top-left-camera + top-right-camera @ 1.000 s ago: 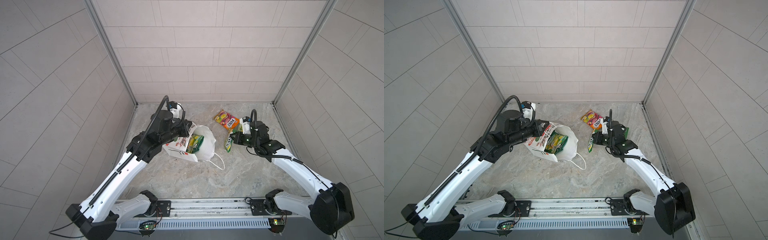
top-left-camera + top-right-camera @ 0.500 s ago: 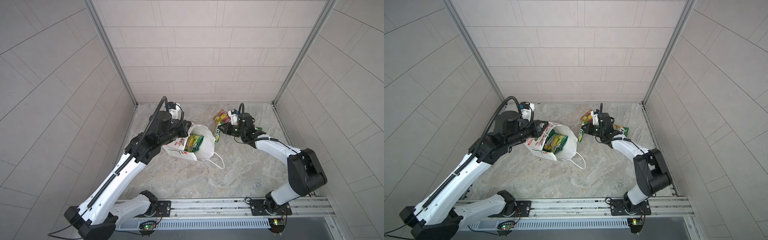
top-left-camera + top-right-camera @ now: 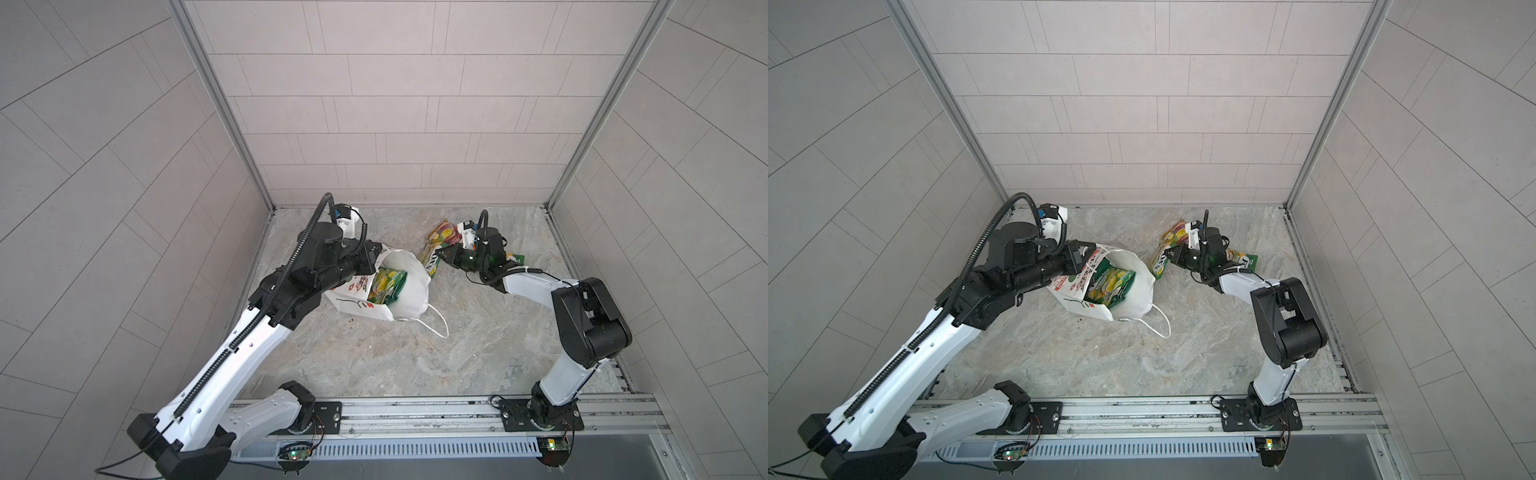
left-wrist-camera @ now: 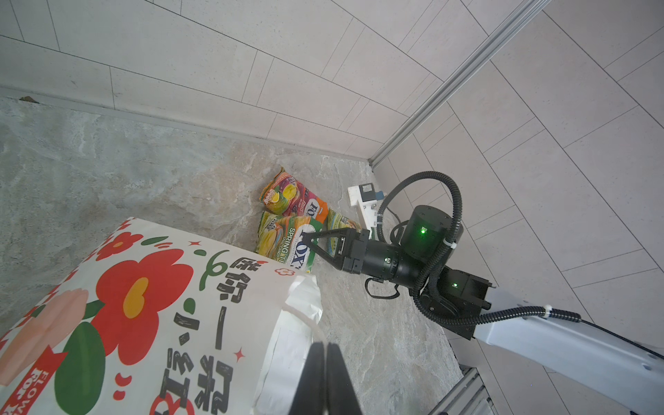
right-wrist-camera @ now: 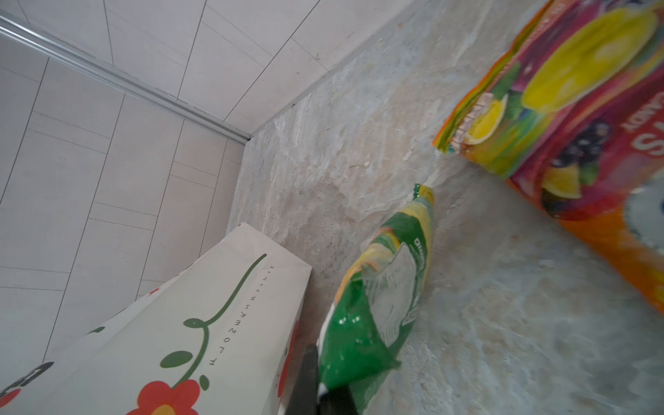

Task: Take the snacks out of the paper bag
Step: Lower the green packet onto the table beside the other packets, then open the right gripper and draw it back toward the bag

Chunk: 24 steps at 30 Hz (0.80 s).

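Note:
The packet's corner should stay held next as my right gripper draws back and down, away from the bag. Bare stone tabletop lies below and back from my gripper.
The white paper bag (image 3: 409,291) (image 3: 1138,295) leans over on the stone tabletop, its mouth open upward. Green-yellow snacks (image 3: 384,286) (image 3: 1108,286) show inside it. My left gripper (image 3: 376,253) (image 4: 325,346) is shut on the bag's white cord handle at the rim. Just right of the bag, my right gripper (image 3: 442,255) (image 5: 318,390) is shut on a corner of a green-yellow FOX'S packet (image 3: 430,262) (image 5: 381,298) (image 4: 284,240). Behind that, an orange-pink packet (image 3: 444,232) (image 5: 575,118) lies on the tabletop. Another green-yellow packet (image 3: 1244,259) peeks out from under the right arm.
The bag's other cord handle (image 3: 436,328) lies loose on the tabletop in front of it. Tiled walls close in the tabletop at the back and on both sides. A metal rail (image 3: 415,411) with both arm bases runs along the front edge.
My right gripper has carried the green-yellow packet left and toward the back, ending close beside the bag, and its elbow has folded in. The left gripper and the bag have barely moved.

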Available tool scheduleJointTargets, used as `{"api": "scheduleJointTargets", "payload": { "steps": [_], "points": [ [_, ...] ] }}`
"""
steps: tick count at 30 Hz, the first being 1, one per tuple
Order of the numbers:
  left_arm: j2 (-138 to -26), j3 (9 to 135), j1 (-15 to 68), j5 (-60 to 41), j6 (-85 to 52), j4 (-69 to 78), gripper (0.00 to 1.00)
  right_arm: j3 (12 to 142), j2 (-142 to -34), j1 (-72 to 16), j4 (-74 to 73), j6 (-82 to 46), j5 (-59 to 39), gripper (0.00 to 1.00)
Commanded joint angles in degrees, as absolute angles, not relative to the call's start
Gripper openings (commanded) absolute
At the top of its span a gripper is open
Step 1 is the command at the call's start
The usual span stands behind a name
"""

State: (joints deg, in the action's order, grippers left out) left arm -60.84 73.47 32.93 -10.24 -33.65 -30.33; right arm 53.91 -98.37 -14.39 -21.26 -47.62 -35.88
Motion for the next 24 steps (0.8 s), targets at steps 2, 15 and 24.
{"api": "scheduleJointTargets", "payload": {
  "steps": [2, 15, 24],
  "points": [
    [-60.2, 73.3, 33.0, -10.9, -33.7, -29.2, 0.0, 49.9, -99.8, -12.1, -23.7, -46.5, -36.7, 0.0],
    [-60.2, 73.2, 33.0, -11.2, -33.7, -29.2, 0.0, 40.4, -98.2, -11.0, -26.9, -45.9, -30.8, 0.0],
    [-60.2, 73.1, 33.0, -11.3, -33.7, -29.2, 0.0, 38.7, -95.9, -10.5, -25.7, -45.7, -29.0, 0.17]
  ]
}}
